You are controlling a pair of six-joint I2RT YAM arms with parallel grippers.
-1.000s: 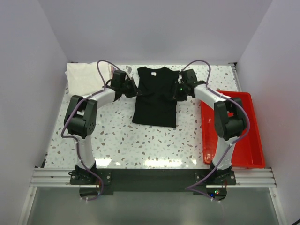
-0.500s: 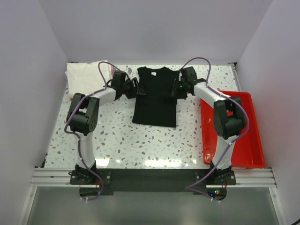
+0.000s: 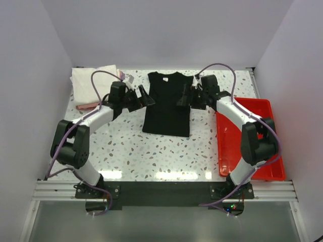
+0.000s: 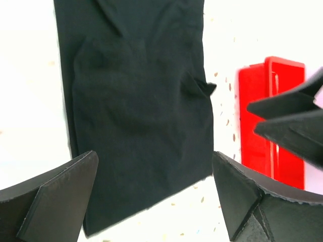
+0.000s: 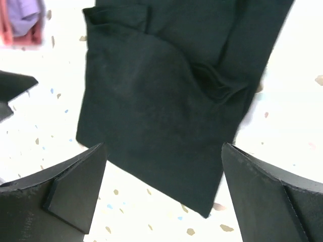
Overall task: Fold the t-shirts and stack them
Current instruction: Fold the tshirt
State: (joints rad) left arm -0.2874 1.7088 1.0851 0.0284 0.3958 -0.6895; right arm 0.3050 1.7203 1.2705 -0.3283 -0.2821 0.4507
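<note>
My left gripper moves back and down onto the black t-shirt's near folded corner [image 3: 144,131] [image 4: 89,231] on its own side next, as the sleeves lie folded in, the hem already folded up over the shirt.
The black t-shirt [image 3: 166,103] lies flat at the table's middle back with both sleeves folded in, forming a narrow rectangle. My left gripper [image 3: 146,97] hovers at its left edge and my right gripper [image 3: 182,98] at its right edge, facing each other. Both stand open and hold nothing. Between the wide left fingers the left wrist view shows the black t-shirt [image 4: 136,101] and its lower hem. The right wrist view shows the same black t-shirt [image 5: 171,101] with a folded-in sleeve. Folded white cloth [image 3: 93,80] sits at the back left, with a pink edge [image 3: 86,107] beside it.
A red tray [image 3: 252,136] lies along the right side of the table, also seen as the red tray [image 4: 270,116] in the left wrist view. Lavender and pink cloth [image 5: 22,20] shows at the right wrist view's top left. White walls enclose the table.
Both grippers have gone from shut to wide open and let go of the black shirt's sides. Both arms have drawn back and lifted a little; the shirt stays flat.
</note>
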